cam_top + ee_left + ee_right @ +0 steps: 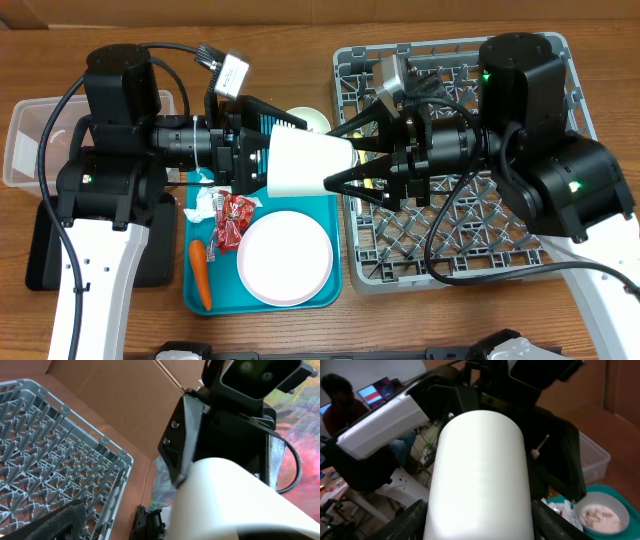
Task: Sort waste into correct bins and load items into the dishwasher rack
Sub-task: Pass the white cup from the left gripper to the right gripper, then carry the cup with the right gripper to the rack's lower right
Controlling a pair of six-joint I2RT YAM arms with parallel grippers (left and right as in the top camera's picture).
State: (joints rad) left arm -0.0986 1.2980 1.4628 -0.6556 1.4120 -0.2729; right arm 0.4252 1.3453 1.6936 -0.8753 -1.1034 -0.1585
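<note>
The rack's empty near end (466,247) is below, to the right in the overhead view. My right gripper will swing there next, tilt down, lower the cup (305,163) and let go of it.
A white cup (305,163) hangs sideways in the air between both arms, over the seam between the teal tray and the grey dishwasher rack (460,250). My right gripper (335,160) is shut on its narrow end, and in the right wrist view both fingers (405,520) press the cup (480,475). My left gripper (268,158) is at the cup's wide end and open. In the left wrist view its one visible finger (55,525) stands well apart from the cup (225,495). The plate (285,257), carrot (200,273), red wrapper (235,218) and crumpled paper (203,208) lie on the tray.
The teal tray (330,292) lies at centre front. A white bowl (600,512) with beige scraps sits at its far end. The clear tub (30,140) stands far left, and the black tray (45,250) lies under my left arm. The rack (50,450) fills the right side.
</note>
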